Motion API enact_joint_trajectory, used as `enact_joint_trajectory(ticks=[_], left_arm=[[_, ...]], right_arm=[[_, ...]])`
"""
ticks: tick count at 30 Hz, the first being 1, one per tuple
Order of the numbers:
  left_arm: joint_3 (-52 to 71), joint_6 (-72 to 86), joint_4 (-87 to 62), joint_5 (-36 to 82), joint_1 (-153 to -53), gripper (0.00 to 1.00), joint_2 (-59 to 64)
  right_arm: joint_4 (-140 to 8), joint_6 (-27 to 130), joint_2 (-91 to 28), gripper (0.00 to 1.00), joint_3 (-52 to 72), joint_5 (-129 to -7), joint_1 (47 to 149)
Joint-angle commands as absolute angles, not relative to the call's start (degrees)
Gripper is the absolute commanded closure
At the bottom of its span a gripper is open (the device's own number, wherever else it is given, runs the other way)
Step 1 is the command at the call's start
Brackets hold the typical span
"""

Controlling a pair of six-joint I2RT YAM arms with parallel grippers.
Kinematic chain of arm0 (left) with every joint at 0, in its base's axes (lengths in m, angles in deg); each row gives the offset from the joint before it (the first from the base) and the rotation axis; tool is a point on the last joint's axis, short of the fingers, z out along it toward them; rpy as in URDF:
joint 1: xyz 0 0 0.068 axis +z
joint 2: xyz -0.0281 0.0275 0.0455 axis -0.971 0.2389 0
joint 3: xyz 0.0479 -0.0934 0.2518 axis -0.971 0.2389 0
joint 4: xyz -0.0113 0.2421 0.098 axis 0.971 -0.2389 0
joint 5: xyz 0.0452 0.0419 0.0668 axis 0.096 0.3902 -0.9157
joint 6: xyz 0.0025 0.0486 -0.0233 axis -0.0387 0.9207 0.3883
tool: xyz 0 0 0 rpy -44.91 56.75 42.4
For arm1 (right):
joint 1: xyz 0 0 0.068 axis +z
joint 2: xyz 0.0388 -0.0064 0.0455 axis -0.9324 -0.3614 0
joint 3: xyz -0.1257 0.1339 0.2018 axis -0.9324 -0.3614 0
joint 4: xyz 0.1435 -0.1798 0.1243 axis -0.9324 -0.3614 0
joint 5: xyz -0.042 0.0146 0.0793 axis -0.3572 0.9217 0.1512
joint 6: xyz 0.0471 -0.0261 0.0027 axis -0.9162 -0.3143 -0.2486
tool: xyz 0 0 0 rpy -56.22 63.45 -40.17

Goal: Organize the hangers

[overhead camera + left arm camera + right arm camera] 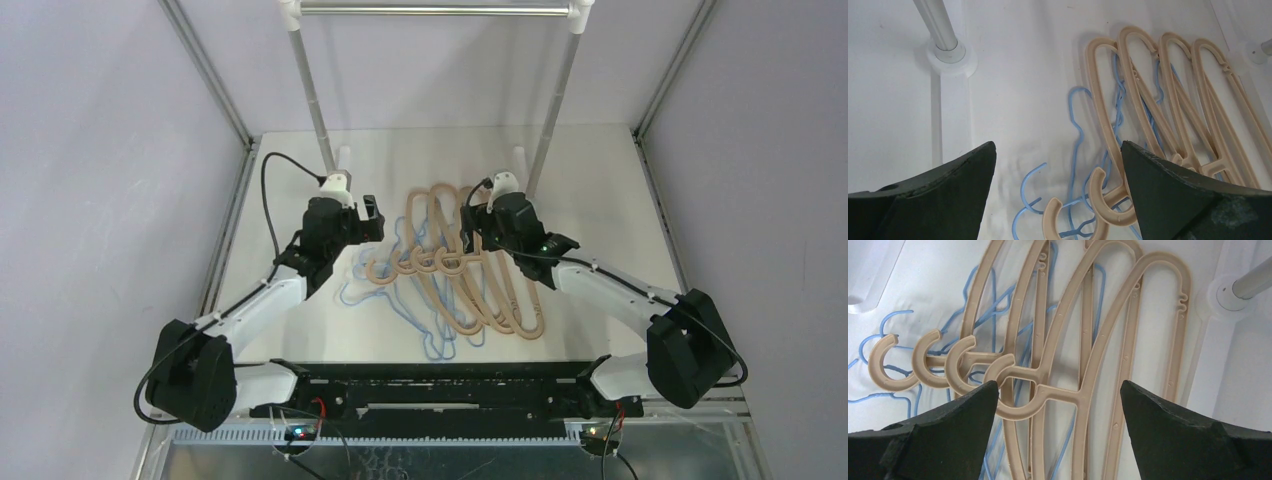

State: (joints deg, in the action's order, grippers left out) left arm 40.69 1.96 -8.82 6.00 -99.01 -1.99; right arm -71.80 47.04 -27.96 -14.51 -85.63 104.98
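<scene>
The robot's right gripper needs to move its fingers back and down onto the topmost tan hanger's near arm [488, 278] [1079, 440], because this uncovered part of the hanger is below and back from the gripper.
Several thick tan hangers [418, 262] lie flat in a fanned pile at the table's middle, hooks pointing left, over thin light-blue wire hangers [345, 292]. My left gripper [372, 225] is open and empty above the pile's left edge. In the left wrist view [1058, 150] two tan hooks [1108, 200] and a blue hook [1022, 191] lie below and between its jaws. My right gripper [475, 235] is open and empty over the pile's upper right. In the right wrist view [1059, 385] a tan hanger's neck [1058, 395] lies under it, with blue wire [1065, 442] beneath.
A silver rail [435, 10] with white joints spans the back, on two slanted posts [312, 90] [555, 90]. Their white bases stand to the left and right of the pile, in the left wrist view [950, 52] and the right wrist view [1233, 292]. Grey walls enclose the white table.
</scene>
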Motion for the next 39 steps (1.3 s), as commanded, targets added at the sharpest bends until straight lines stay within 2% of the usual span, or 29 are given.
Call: enact_joint_trajectory(ticks=[1,16,22,27,30,39], left_arm=[[40.5,3.1,-7.6,5.5,-99.2,0.00,-4.3],[40.7,3.1,-7.9,4.9,-99.2,0.01,-4.5],[41.2,3.0,-7.7,4.8,-99.2,0.01,-5.0],[41.2,3.0,-7.7,4.7,-99.2,0.01,-4.7],[41.2,2.9,-7.6,4.7,-99.2,0.00,-4.5],[41.1,3.1,-7.5,4.5,-99.2,0.01,-3.5]], right_arm=[[-69.9,45.9,-25.8,0.00,-14.9,-87.4,106.1],[-67.3,46.5,-24.0,0.00,-19.2,-87.2,107.0],[-70.9,44.9,-25.0,0.10,-21.4,-88.8,109.7],[-69.8,41.1,-24.6,0.14,-27.0,-91.1,112.0],[-69.3,39.5,-24.9,0.26,-29.0,-91.6,111.9],[-68.4,39.7,-28.7,0.30,-29.1,-92.6,110.6]])
